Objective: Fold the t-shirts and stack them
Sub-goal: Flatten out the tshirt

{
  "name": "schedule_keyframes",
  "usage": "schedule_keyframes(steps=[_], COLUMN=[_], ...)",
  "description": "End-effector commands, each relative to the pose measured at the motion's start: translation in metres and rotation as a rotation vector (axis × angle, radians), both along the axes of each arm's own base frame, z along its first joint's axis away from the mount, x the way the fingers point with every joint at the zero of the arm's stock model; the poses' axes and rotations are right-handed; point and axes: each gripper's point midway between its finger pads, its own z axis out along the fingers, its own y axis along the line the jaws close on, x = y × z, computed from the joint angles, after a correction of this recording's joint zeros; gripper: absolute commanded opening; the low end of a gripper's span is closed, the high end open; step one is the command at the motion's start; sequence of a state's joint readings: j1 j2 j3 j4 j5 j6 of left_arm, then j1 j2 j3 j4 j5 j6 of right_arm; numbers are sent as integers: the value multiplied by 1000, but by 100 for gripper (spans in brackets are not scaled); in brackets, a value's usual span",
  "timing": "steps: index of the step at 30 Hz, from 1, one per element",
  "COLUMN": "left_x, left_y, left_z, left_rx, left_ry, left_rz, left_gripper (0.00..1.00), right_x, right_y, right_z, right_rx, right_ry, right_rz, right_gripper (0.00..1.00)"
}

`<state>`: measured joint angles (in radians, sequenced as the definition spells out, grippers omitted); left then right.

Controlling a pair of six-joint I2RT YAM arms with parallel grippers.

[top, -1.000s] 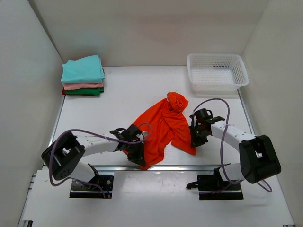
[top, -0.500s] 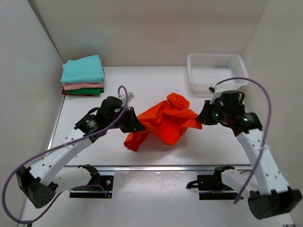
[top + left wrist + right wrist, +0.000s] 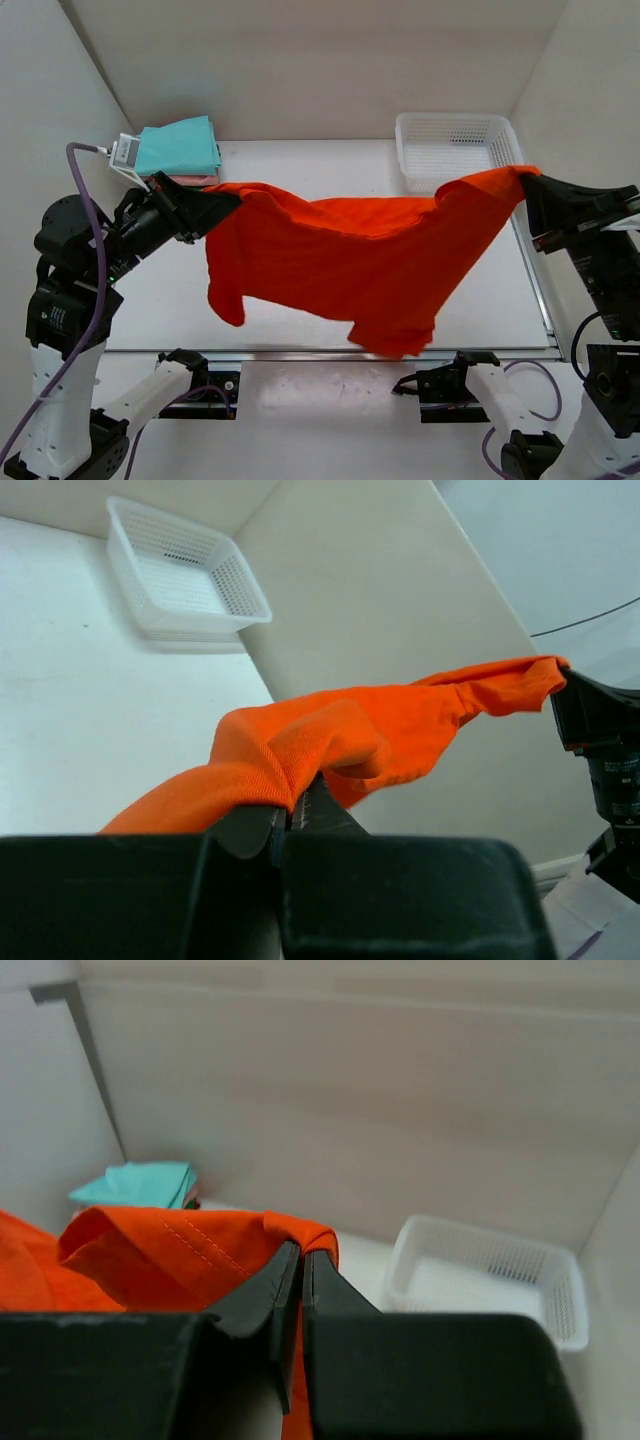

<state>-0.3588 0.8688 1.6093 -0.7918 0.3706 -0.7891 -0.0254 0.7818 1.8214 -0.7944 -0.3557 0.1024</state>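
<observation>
My left gripper lowers its corner of the shirt onto the bare tabletop below by the stack's near side next and releases, as the shirt already hangs spread.
The orange-red t-shirt hangs spread out in the air between both arms, high above the table. My left gripper is shut on its left corner, seen in the left wrist view. My right gripper is shut on its right corner, seen in the right wrist view. The shirt's lower edge and a sleeve dangle toward the table's front. A stack of folded shirts, teal on top, pink just showing below, lies at the back left; it also shows in the right wrist view.
A white plastic mesh basket stands at the back right, also in the left wrist view and right wrist view. White walls close in the table on three sides. The arm bases sit at the front edge.
Both arms have risen and moved apart, lifting the orange-red shirt off the table and stretching it from a crumpled heap into a wide hanging sheet.
</observation>
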Motion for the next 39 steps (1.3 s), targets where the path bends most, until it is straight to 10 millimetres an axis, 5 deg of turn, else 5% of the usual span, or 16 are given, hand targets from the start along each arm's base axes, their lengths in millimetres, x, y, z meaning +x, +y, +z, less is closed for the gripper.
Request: schedule_keyframes(steps=[1, 4, 9, 15, 16, 17, 18, 19, 20, 21, 25, 27, 28, 30, 35, 39], left_x=[6, 24, 92, 189, 203, 217, 225, 238, 244, 250, 236, 214, 199, 167, 99, 75], left_y=[-8, -8, 44, 134, 136, 151, 153, 156, 153, 148, 143, 136, 136, 134, 117, 107], left_z=[-6, -23, -68, -203, -244, -277, -290, -297, -302, -296, -270, -275, -272, -296, -359, -412], left_rx=[-56, -41, 65, 289, 313, 288, 257, 185, 160, 127, 271, 324, 340, 365, 365, 482], left_ry=[64, 75, 134, 383, 473, 551, 563, 584, 595, 572, 515, 537, 536, 594, 747, 876], left_rz=[-20, 7, 350, 691, 676, 697, 673, 650, 633, 603, 626, 609, 612, 601, 491, 431], left_gripper=[0, 0, 0, 0, 2, 24, 43, 56, 54, 54, 70, 71, 70, 70, 69, 69], right_x=[23, 53, 145, 291, 307, 332, 358, 371, 386, 396, 366, 336, 323, 287, 197, 153], right_y=[-5, 2, 19, 117, 120, 132, 141, 137, 133, 131, 103, 88, 86, 76, 79, 116], right_z=[38, 30, -45, -163, -171, -193, -213, -197, -238, -228, -264, -256, -285, -291, -374, -403], right_rx=[21, 46, 95, 65, 96, 135, 130, 112, 87, 76, 46, 73, 67, 67, 28, 1], right_ry=[-115, -107, 72, 363, 392, 461, 504, 490, 610, 598, 725, 730, 799, 826, 1000, 1051], right_rz=[-22, 28, 133, 282, 276, 301, 303, 246, 193, 174, 58, 28, 19, 21, 116, 287], right_gripper=[0, 0, 0, 0, 4, 27, 48, 55, 62, 66, 68, 70, 69, 69, 61, 59])
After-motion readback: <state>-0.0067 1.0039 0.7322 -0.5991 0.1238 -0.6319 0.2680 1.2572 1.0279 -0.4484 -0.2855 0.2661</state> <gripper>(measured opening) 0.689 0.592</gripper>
